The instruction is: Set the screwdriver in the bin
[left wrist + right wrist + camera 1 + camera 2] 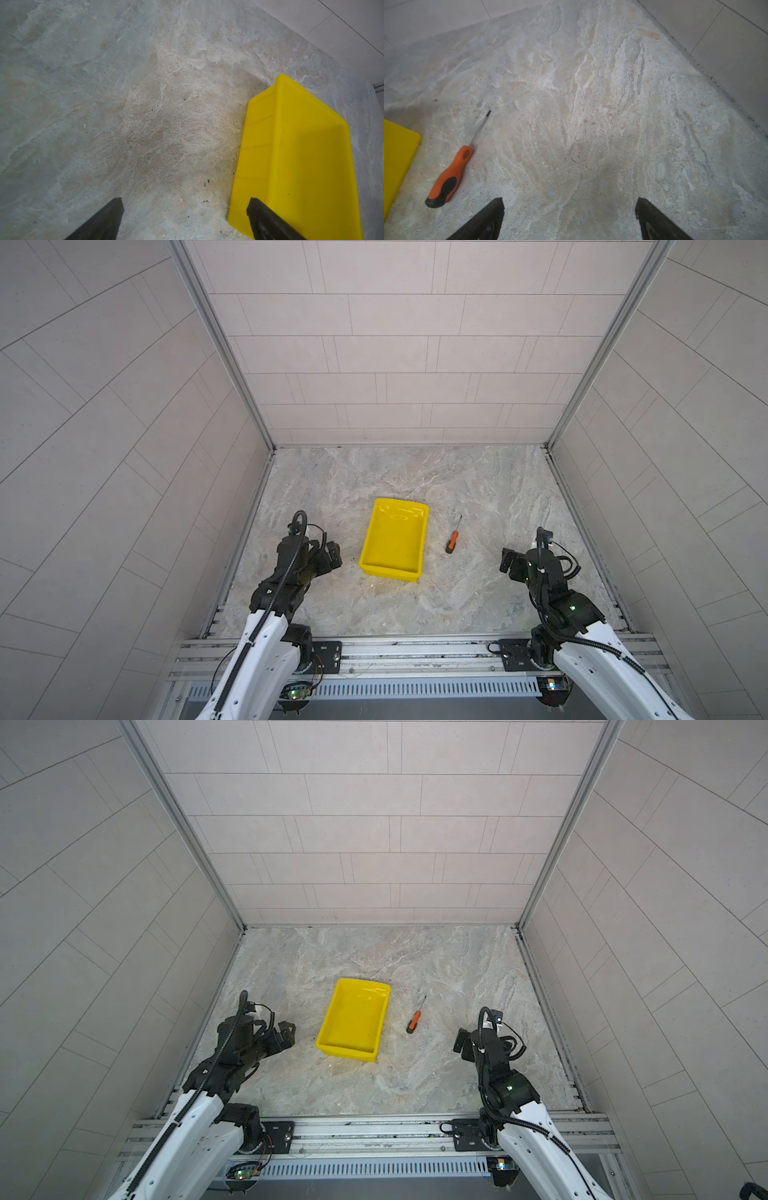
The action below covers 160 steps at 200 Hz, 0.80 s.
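My right gripper moves across toward the bin (376, 531) and down over the handle next, since the orange handle (452, 543) lies below my right gripper, between it and the bin.
The yellow bin (376, 531) (332, 1017) sits near the middle of the stone floor with nothing in it. Just to its right lies the screwdriver (452, 540) (414, 1021), orange handle toward me, thin shaft pointing away. In the right wrist view the screwdriver (450, 174) rests flat beside a corner of the bin (396, 158). My right gripper (508, 560) (569, 207) is open and empty, well right of the screwdriver. My left gripper (332, 553) (185, 207) is open and empty, just left of the bin (291, 155).
Tiled walls (124, 427) close in the floor on the left, back and right. An aluminium rail (415, 651) with the arm bases runs along the front edge. Bare marbled floor (415, 481) lies behind the bin and between the two arms.
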Available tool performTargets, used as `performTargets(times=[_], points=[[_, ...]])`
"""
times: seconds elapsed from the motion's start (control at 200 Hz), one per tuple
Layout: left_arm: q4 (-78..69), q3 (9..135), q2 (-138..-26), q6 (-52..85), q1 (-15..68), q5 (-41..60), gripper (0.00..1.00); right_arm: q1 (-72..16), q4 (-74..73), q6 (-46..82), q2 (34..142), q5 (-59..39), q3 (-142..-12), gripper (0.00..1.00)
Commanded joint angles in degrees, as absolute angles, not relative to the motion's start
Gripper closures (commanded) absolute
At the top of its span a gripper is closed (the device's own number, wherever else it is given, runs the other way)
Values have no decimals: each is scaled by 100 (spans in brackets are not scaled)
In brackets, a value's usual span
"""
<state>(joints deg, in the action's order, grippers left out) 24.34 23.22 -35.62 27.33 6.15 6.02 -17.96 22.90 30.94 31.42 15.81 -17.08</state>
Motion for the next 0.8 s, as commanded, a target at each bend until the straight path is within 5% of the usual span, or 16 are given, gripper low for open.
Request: performTargets(times=[0.0,0.22,0.59,0.796], points=[[2663,2417,-3430,2953,615,241,0,-1941,2037,3147,3720,1722,-1939,1],[2959,2244,-3346,3422,615,-363,0,-2342,2177,3173,5532,1726,-2745,1],[2945,2210,-3296,3463,617,-440,0,-2439,2200,4326,8048,-633,-4457,1],[2923,2206,-3331,3458,616,-428,0,-2961,2450,4617,8837,-264,-5210,6]])
